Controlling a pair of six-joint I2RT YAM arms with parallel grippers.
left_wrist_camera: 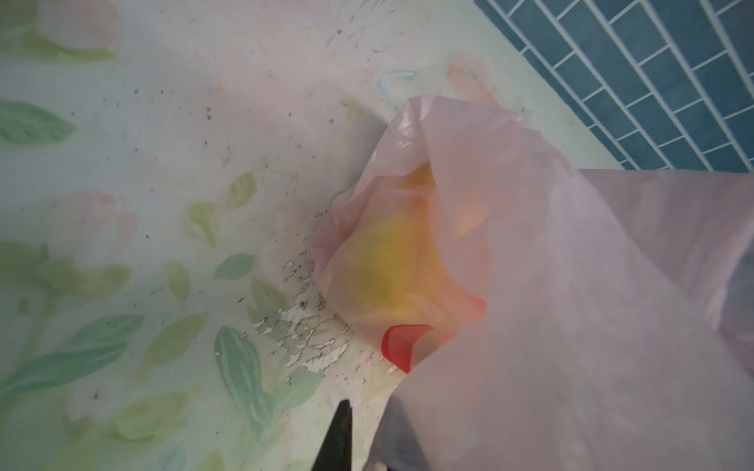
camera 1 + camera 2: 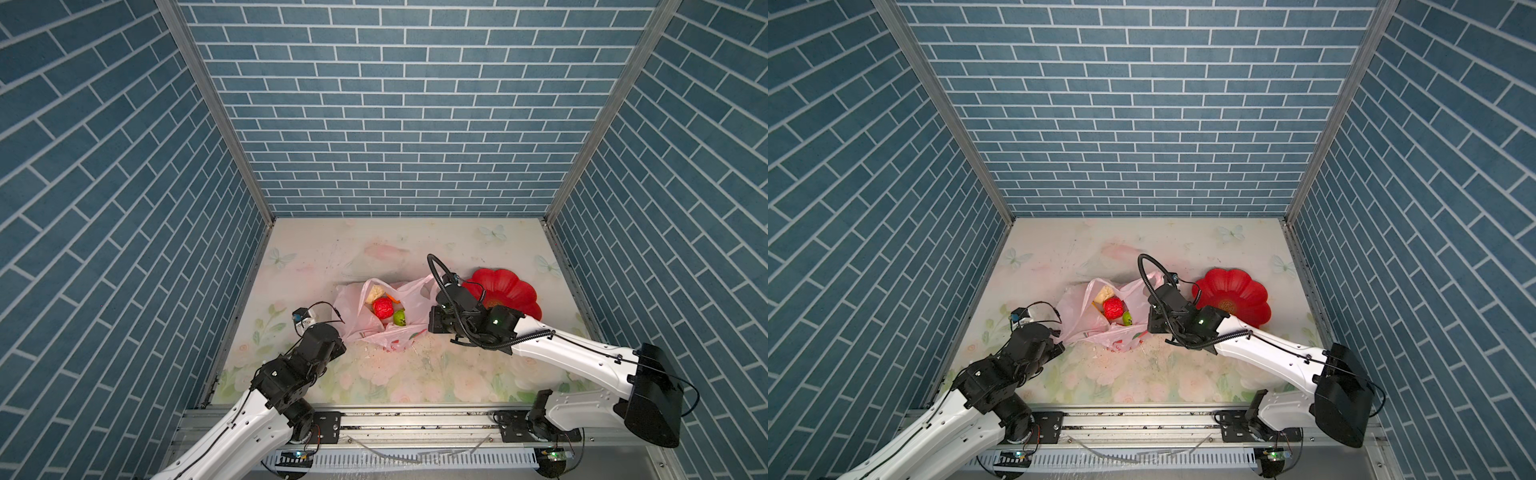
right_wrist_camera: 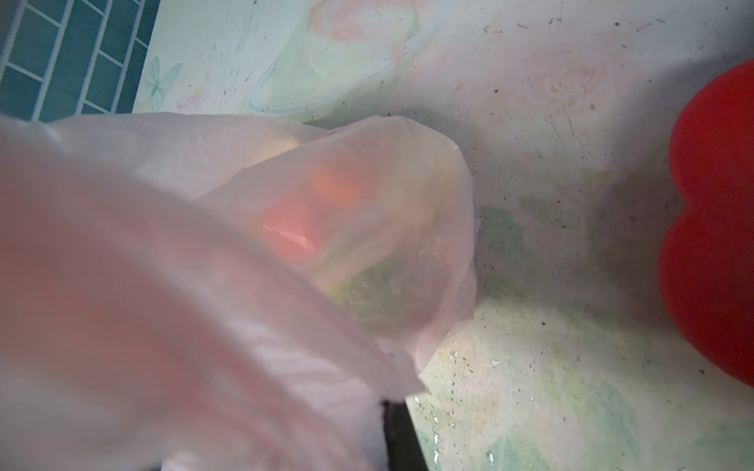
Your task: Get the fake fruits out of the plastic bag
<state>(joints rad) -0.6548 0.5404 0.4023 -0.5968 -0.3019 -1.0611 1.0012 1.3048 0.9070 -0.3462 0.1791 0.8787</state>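
The bag's opening already gapes over the fruits. My right gripper should next bring the held edge of the bag down toward the tabletop below it, beside the bag, and let go.
The pale-pink plastic bag [image 2: 349, 305] [image 2: 1071, 309] lies mid-table with its mouth open upward. Inside it lie fake fruits: a bumpy red ball [image 2: 383, 307] [image 2: 1113, 308], a green ball [image 2: 400, 318], a beige lump [image 2: 376, 292] and an orange piece [image 2: 392, 297]. My left gripper [image 1: 367, 403] is at the bag's left edge. One black finger shows beside a narrow gap, and film [image 1: 571, 285] covers the other. A yellow shape [image 1: 387, 261] shows through the film. My right gripper [image 3: 379, 403] is shut on the bag's right edge [image 3: 163, 285].
A red flower-shaped plate [image 2: 511, 291] [image 2: 1237, 291] [image 3: 714, 244] sits on the table just behind my right arm. Blue brick walls close in the back and both sides. Chipped paint flecks mark the floral tabletop [image 2: 415, 365] in front of the bag.
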